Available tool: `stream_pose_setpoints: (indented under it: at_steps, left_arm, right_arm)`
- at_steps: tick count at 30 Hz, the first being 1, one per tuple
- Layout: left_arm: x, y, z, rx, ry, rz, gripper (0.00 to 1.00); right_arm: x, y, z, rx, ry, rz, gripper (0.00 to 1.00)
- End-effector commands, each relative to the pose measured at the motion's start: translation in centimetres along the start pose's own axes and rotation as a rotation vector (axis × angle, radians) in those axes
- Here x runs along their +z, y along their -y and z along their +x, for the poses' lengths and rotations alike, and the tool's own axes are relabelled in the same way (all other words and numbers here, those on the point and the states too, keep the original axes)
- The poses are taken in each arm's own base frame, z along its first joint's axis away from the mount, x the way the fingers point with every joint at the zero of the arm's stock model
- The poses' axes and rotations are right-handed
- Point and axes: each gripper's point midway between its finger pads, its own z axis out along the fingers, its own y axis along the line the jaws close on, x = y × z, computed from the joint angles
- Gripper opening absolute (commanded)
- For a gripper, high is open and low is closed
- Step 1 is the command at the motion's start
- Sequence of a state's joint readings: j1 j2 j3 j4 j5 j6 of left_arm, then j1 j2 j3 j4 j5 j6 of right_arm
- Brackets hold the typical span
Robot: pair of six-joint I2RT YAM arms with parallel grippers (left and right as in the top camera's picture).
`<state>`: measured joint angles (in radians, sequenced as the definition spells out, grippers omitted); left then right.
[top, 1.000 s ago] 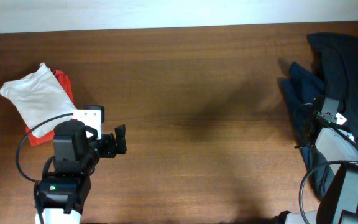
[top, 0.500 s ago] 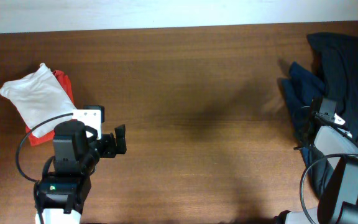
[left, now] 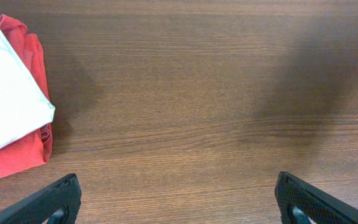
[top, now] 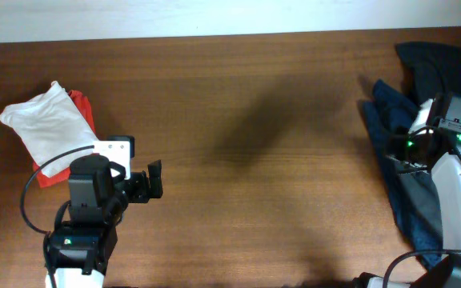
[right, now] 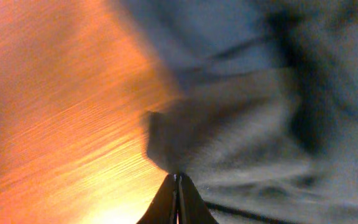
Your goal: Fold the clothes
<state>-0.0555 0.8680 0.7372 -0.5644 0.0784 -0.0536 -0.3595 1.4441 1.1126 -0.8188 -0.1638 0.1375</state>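
My right gripper draws the fold of dark cloth over the bare wood next and releases it. That clear part lies to the gripper's left in the overhead view.
A pile of dark navy clothes (top: pixel 442 68) lies at the table's right edge, with a bluer garment (top: pixel 384 112) spread toward the front. My right gripper (top: pixel 398 150) is over this pile. In the right wrist view its fingers (right: pixel 178 179) are shut on a fold of the dark cloth (right: pixel 229 137), and the view is blurred. A folded white garment (top: pixel 42 128) lies on a folded red one (top: pixel 82 108) at the far left; both also show in the left wrist view (left: pixel 5 93) (left: pixel 17 158). My left gripper (top: pixel 154 180) (left: pixel 179 208) is open and empty over bare wood.
The brown wooden table (top: pixel 254 120) stretches between the two cloth piles. Its far edge meets a white wall at the top of the overhead view. A white plate (top: pixel 117 147) sits on the left arm.
My right arm has risen and swung toward the back right over the dark pile, with cloth in its fingers. The shadow on the table has shifted. The left arm has not moved.
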Motion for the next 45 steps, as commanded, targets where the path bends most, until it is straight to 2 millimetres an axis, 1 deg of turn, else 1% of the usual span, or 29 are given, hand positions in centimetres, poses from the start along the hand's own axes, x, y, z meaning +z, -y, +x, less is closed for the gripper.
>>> stream_pose_setpoints:
  at_steps: [1,2,4,6,7,9,11,12,14,17,19,22,23,24,26,27,28,29,30,31,32,33,35,36,38,39,42,44,45]
  left_arm:
    - [-0.5,0.1,-1.0,-0.014,0.027,0.008,0.99]
    - [-0.5,0.1,-1.0,-0.015,0.027,0.008,0.99]
    - [-0.5,0.1,-1.0,-0.015,0.027,0.008,0.99]
    - [-0.4,0.1,-1.0,-0.015,0.024,0.008,0.99]
    - [-0.4,0.1,-1.0,-0.015,0.023,0.008,0.99]
    - [-0.4,0.1,-1.0,-0.015,0.022,0.008,0.99]
    - [-0.4,0.1,-1.1,-0.015,0.025,0.008,0.99]
    - [-0.4,0.1,-1.1,-0.015,0.026,0.008,0.99]
    - [-0.4,0.1,-1.1,-0.015,0.026,0.008,0.99]
    - [-0.4,0.1,-1.1,-0.015,0.026,0.008,0.99]
    - [-0.4,0.1,-1.0,-0.015,0.025,0.008,0.99]
    - [-0.4,0.1,-1.0,-0.015,0.025,0.008,0.99]
    - [-0.4,0.1,-1.0,-0.015,0.025,0.008,0.99]
    - [-0.4,0.1,-1.1,-0.015,0.025,0.008,0.99]
    - [-0.4,0.1,-1.0,-0.015,0.024,0.008,0.99]
    - [-0.4,0.1,-1.0,-0.015,0.024,0.008,0.99]
    - [-0.4,0.1,-1.2,-0.015,0.031,0.009,0.99]
    - [-0.4,0.2,-1.4,-0.014,0.041,0.013,0.99]
    - [-0.4,1.0,-1.6,-0.012,0.048,0.060,0.99]
    - [-0.3,2.4,-1.8,-0.008,0.051,0.145,0.99]
    - [-0.1,3.9,-1.8,-0.007,0.040,0.231,0.99]
    - [0.3,4.6,-1.6,-0.032,0.019,0.275,0.99]
    - [1.6,5.6,-0.4,-0.117,-0.062,0.319,0.99]
    - [2.5,6.5,0.6,-0.141,-0.120,0.352,0.99]
    - [4.4,8.6,3.0,-0.173,-0.250,0.393,0.99]
    - [5.6,10.0,4.8,-0.213,-0.339,0.404,0.99]
    - [7.9,14.5,9.5,-0.292,-0.550,0.430,0.99]
    - [8.8,17.7,11.4,-0.284,-0.616,0.498,0.99]
    - [9.1,18.7,12.1,-0.283,-0.634,0.507,0.99]
  right_arm:
    - [-6.6,-10.1,0.2,-0.210,0.083,-0.568,0.04]
    - [-9.4,-12.3,0.6,-0.270,0.126,-0.657,0.04]
    - [-12.2,-14.5,1.9,-0.372,0.186,-0.679,0.04]
    - [-13.6,-16.6,4.2,-0.479,0.193,-0.662,0.04]
    - [-13.8,-17.6,5.6,-0.522,0.172,-0.666,0.04]
    - [-13.9,-20.6,9.0,-0.632,0.099,-0.711,0.04]
    - [-13.4,-23.5,12.0,-0.724,0.046,-0.717,0.04]
    - [-13.2,-24.4,12.9,-0.763,0.038,-0.719,0.04]
    - [-11.7,-27.2,14.9,-0.812,0.029,-0.670,0.04]
    - [-8.9,-31.5,17.8,-0.862,0.004,-0.669,0.04]
    - [-6.4,-35.2,18.8,-0.858,0.019,-0.707,0.04]
    - [-5.5,-37.7,19.0,-0.870,0.067,-0.756,0.04]
    - [-5.0,-38.0,18.6,-0.866,0.087,-0.744,0.05]
    - [-4.5,-37.7,18.1,-0.859,0.105,-0.705,0.21]
    - [-3.5,-36.0,16.6,-0.840,0.149,-0.574,0.61]
    - [-3.5,-34.7,15.4,-0.824,0.171,-0.510,0.96]
    - [-4.6,-32.5,13.0,-0.783,0.217,-0.431,0.99]
    - [-5.5,-31.1,11.4,-0.753,0.241,-0.394,0.99]
    - [-6.7,-29.4,9.8,-0.713,0.259,-0.370,0.99]
    - [-7.8,-26.8,7.9,-0.658,0.275,-0.333,0.99]
    - [-8.6,-24.3,6.6,-0.608,0.279,-0.294,0.99]
    - [-9.0,-22.5,5.8,-0.571,0.277,-0.263,0.99]
    - [-9.5,-18.5,4.7,-0.495,0.259,-0.187,0.99]
    - [-9.5,-16.1,4.2,-0.447,0.241,-0.138,0.99]
    - [-9.2,-13.0,3.9,-0.382,0.203,-0.069,0.99]
    - [-8.9,-11.3,3.7,-0.341,0.179,-0.030,0.99]
    - [-8.7,-7.8,3.0,-0.246,0.154,0.041,0.99]
    - [-8.7,-5.7,2.7,-0.189,0.141,0.080,0.99]
    - [-8.7,-5.2,2.7,-0.173,0.137,0.090,0.99]
